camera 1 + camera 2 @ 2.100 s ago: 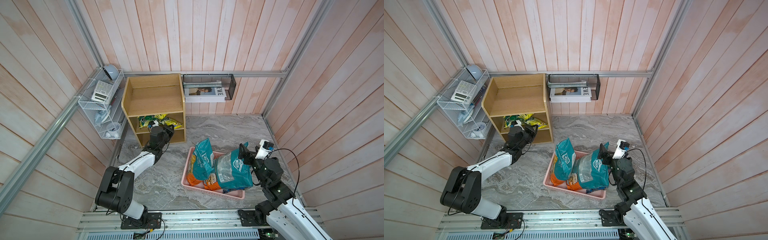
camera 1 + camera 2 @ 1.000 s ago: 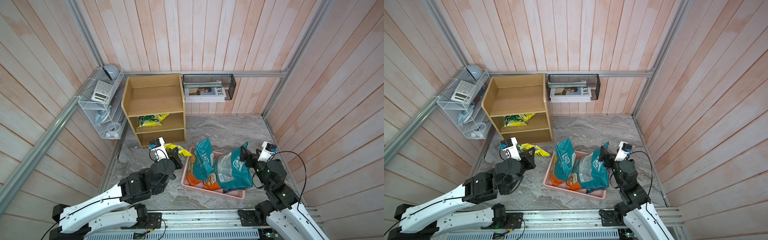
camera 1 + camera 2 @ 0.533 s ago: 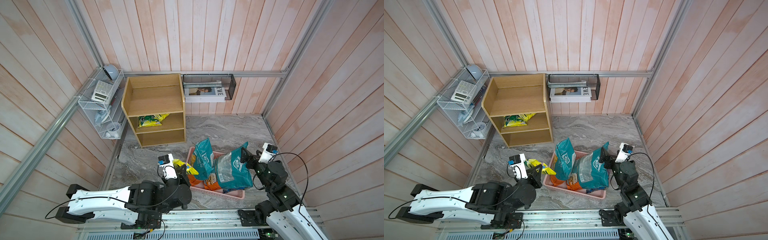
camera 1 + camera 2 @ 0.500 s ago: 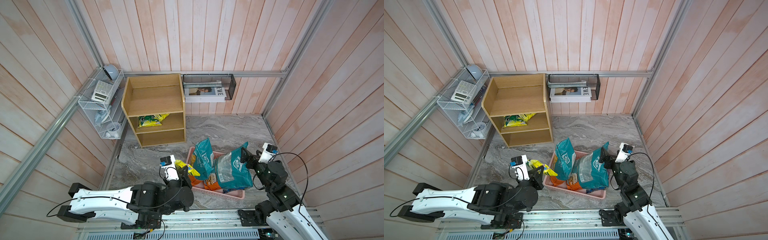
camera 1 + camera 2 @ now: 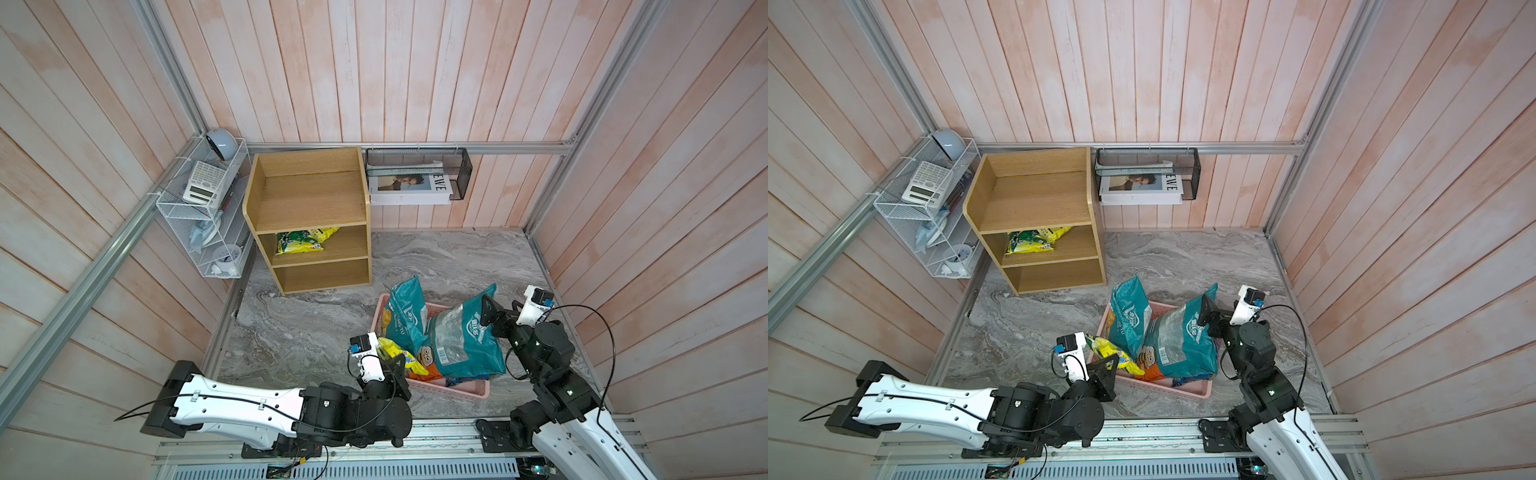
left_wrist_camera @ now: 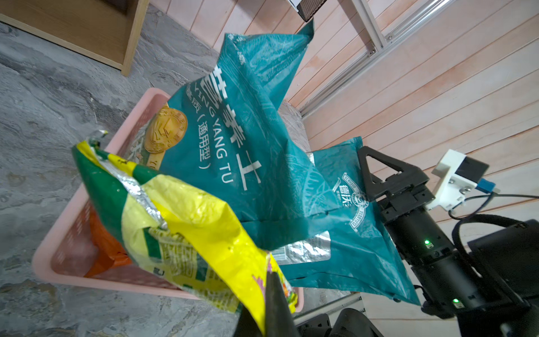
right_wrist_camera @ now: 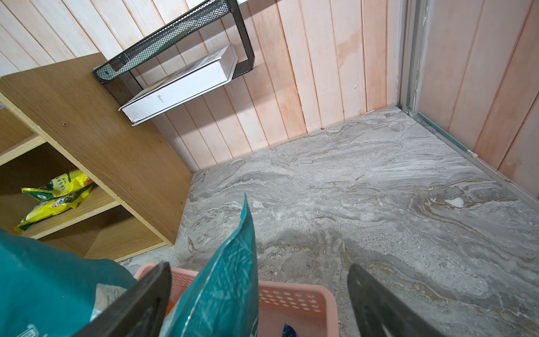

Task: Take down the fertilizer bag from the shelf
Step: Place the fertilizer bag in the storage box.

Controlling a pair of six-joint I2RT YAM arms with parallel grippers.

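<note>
My left gripper holds the yellow-green fertilizer bag and will go down into the near corner of the pink basket (image 6: 75, 221) to let it go, because that corner is open beside the teal bag.
The oak shelf (image 5: 307, 208) (image 5: 1034, 199) stands at the back left, and two yellow-green fertilizer bags (image 5: 301, 241) (image 7: 55, 198) lie on its middle tier. Another yellow-green fertilizer bag (image 5: 395, 353) (image 5: 1113, 353) (image 6: 180, 230) hangs over the near left corner of the pink basket (image 5: 457, 388) (image 6: 75, 221). My left gripper (image 5: 397, 368) (image 5: 1106, 368) (image 6: 271, 280) is shut on that bag's edge. My right gripper (image 5: 500, 309) (image 5: 1219, 311) (image 7: 259, 265) is open at the basket's right side. A teal bag's top corner (image 7: 233, 262) stands between its fingers, unpinched.
Two teal soil bags (image 5: 405, 316) (image 5: 465, 340) stand in the pink basket. A white wire rack (image 5: 203, 216) hangs on the left wall. A black mesh basket (image 5: 415, 178) with a magazine hangs on the back wall. Marble floor lies between the shelf and the pink basket.
My left arm has pulled back from the shelf with the yellow-green bag and swung it right, to the pink basket's near left corner. The right arm has barely moved.
</note>
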